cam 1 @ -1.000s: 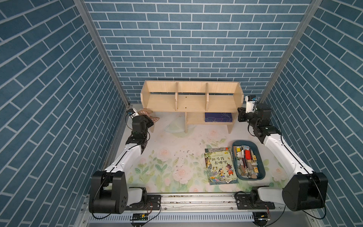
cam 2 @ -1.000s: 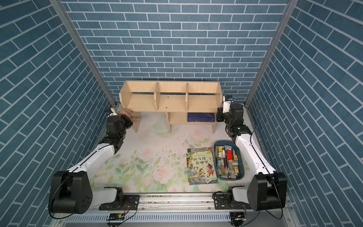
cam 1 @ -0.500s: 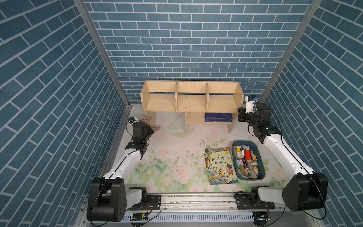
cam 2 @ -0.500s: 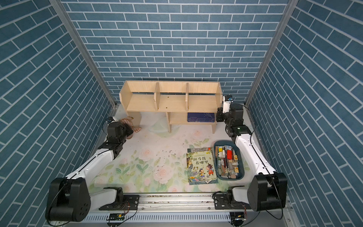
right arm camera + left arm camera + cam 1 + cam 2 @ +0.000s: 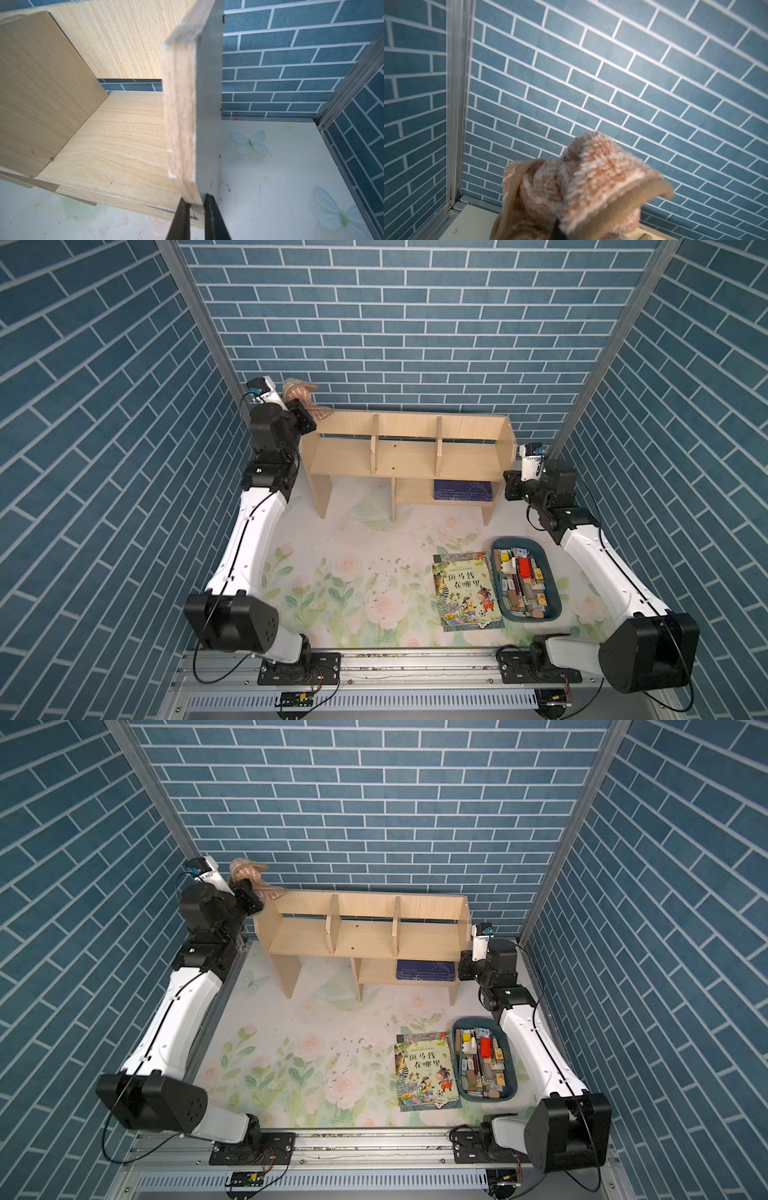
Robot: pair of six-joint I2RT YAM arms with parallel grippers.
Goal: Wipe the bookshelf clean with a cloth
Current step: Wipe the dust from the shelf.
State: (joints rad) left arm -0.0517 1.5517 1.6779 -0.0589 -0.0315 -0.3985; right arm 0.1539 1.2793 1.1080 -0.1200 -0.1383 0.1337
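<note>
I will next lower my left gripper into the bookshelf's nearest end section (image 5: pixel 344 454) and let go of the tan-and-cream cloth (image 5: pixel 299 390) on that section's shelf board, because that board is empty and open.
The pale-wood bookshelf (image 5: pixel 407 456) (image 5: pixel 365 936) stands at the back of the floral mat. My left gripper (image 5: pixel 308 406) (image 5: pixel 252 892) is raised beside its upper left corner, shut on the tan-and-cream cloth (image 5: pixel 299 390) (image 5: pixel 248 870). In the left wrist view the bunched cloth (image 5: pixel 581 176) hides almost all of the fingers. My right gripper (image 5: pixel 513 486) (image 5: pixel 463 966) is shut on the front edge of the bookshelf's right end panel (image 5: pixel 180 114), one black finger (image 5: pixel 180 218) on each face.
A colourful picture book (image 5: pixel 467 593) lies flat on the mat, beside a blue tray (image 5: pixel 515 540) full of small items. A dark blue book (image 5: pixel 463 490) lies on the lower shelf. Crumbs (image 5: pixel 390 568) dot the mat's middle. Brick walls stand close on three sides.
My left arm has lifted the cloth from mat level at the left up to the bookshelf's upper left corner. The right arm has stayed still.
</note>
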